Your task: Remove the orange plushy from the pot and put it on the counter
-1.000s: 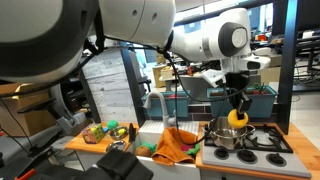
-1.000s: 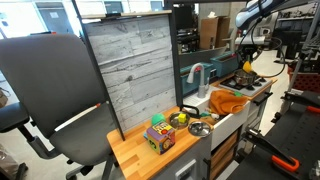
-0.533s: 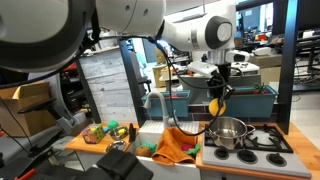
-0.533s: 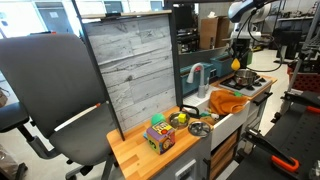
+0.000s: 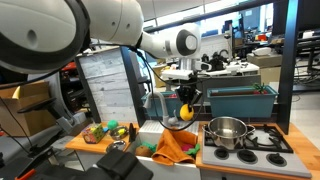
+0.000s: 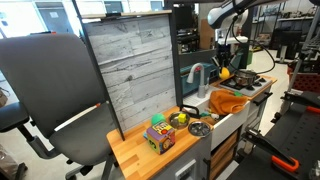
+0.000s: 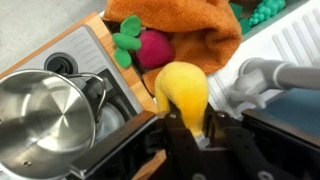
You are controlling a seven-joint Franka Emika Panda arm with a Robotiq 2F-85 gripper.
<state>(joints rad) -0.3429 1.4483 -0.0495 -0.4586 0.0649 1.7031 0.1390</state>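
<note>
My gripper should next move down toward the bare wooden counter strip [image 5: 201,136] between the sink and the stove and let go of the plushy [image 5: 187,112]. That counter strip is below my gripper and clear of toys.
My gripper [image 5: 186,106] is shut on the orange-yellow plushy [image 5: 187,112] and holds it in the air above the sink area, left of the steel pot [image 5: 228,130] on the stove. In the other exterior view the plushy [image 6: 224,73] hangs from the gripper [image 6: 222,68] near the faucet. In the wrist view the plushy [image 7: 183,93] sits between my fingers [image 7: 190,125], with the empty pot [image 7: 45,115] at the lower left.
An orange cloth [image 5: 175,145] lies by the sink, with a red radish toy [image 7: 153,47] on it. A faucet [image 7: 270,75] stands close to the plushy. Toys [image 5: 105,131] lie on the wooden counter [image 6: 140,155]. A stove [image 5: 262,143] is at the right.
My gripper has carried the plushy out of the pot, leftward, from over the stove to over the sink area.
</note>
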